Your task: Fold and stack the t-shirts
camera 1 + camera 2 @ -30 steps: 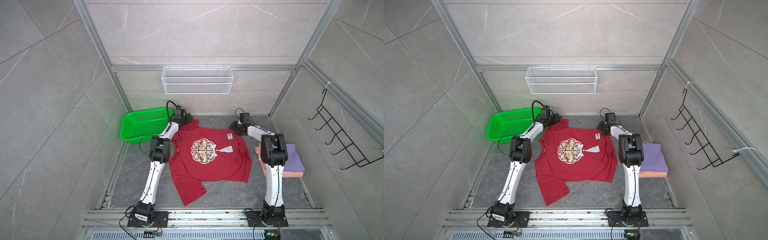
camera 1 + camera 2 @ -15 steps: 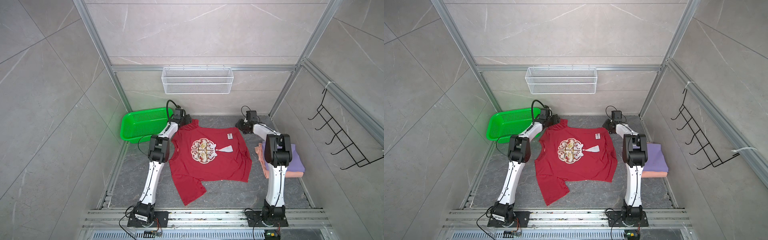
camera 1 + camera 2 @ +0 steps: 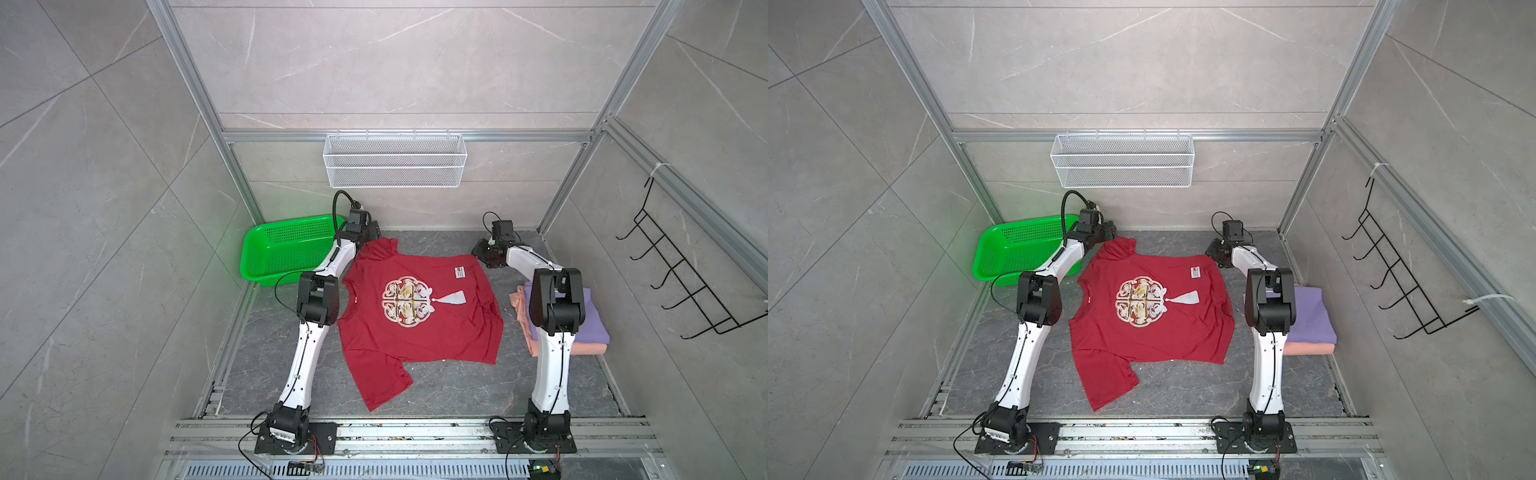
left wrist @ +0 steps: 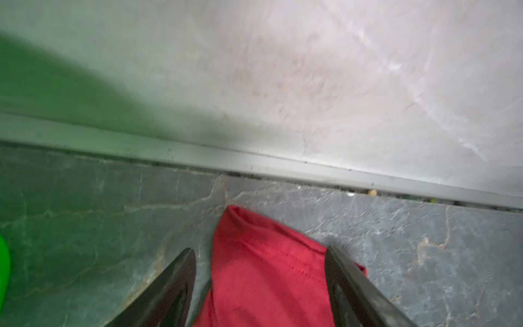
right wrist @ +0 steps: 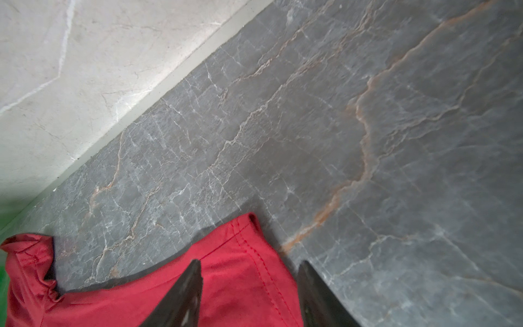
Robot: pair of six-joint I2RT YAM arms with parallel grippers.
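Next, my open left gripper comes down onto the far sleeve end's edge by the green basket (image 4: 220, 261) and closes, since that cloth lies below it between my fingers.
The dark red t-shirt (image 3: 419, 332) (image 3: 1150, 336) with a cream chest print lies spread out, print up, on the grey floor in both top views. My left gripper (image 3: 374, 232) (image 4: 259, 249) is at its far left sleeve, open, with the red cloth (image 4: 268, 286) lying between the fingers. My right gripper (image 3: 482, 253) (image 5: 249, 262) is at the far right hem corner, open and straddling the stitched edge (image 5: 254, 283). A folded lavender t-shirt (image 3: 594, 320) (image 3: 1312, 311) rests on a folded salmon-pink one (image 3: 590, 349) (image 3: 1308, 348) at the right, partly behind the right arm.
A green perforated basket (image 3: 282, 253) (image 3: 1013, 253) stands at the far left beside the left arm. A white wire basket (image 3: 395, 166) hangs on the back wall close behind both grippers. A black hook rack (image 3: 681, 282) is on the right wall.
The right gripper has shifted to the right, off the shirt's labelled area to its far right corner. The left gripper and the shirt have barely moved.
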